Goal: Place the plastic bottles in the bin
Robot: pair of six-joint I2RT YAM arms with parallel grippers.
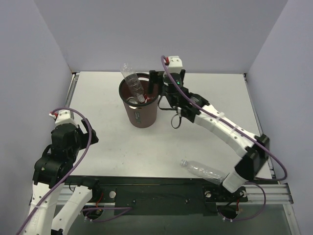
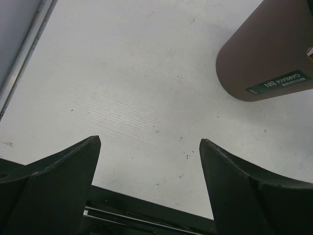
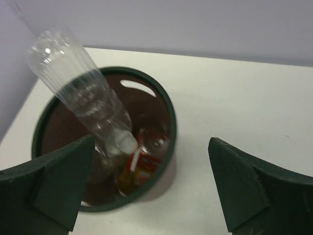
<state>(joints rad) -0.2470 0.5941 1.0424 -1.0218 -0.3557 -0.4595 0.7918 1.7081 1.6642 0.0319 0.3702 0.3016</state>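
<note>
Next I need to move my right gripper back and down to the clear bottle still outside the bin (image 1: 142, 115), open fingers over its neck end (image 1: 191, 166), since the bottle lies back and below.
The dark brown bin (image 1: 142, 115) stands upright at the back middle of the table. A long clear plastic bottle (image 1: 132, 81) leans in it neck down, its base poking above the rim. In the right wrist view that bottle (image 3: 83, 90) rests inside the bin (image 3: 171, 117) beside a small bottle with a red label (image 3: 145, 159). My right gripper (image 1: 158, 91) hovers open just right of the rim, and nothing sits between its fingers (image 3: 151, 141). Another clear bottle (image 1: 201, 170) lies on the table by the right arm's base. My left gripper (image 2: 149, 142) is open and empty, held well above the table at the near left.
The bin's side (image 2: 264, 54) with a green label shows at the top right of the left wrist view. Grey walls enclose the table on three sides. A dark rail (image 1: 146, 191) carrying the arm bases runs along the near edge.
</note>
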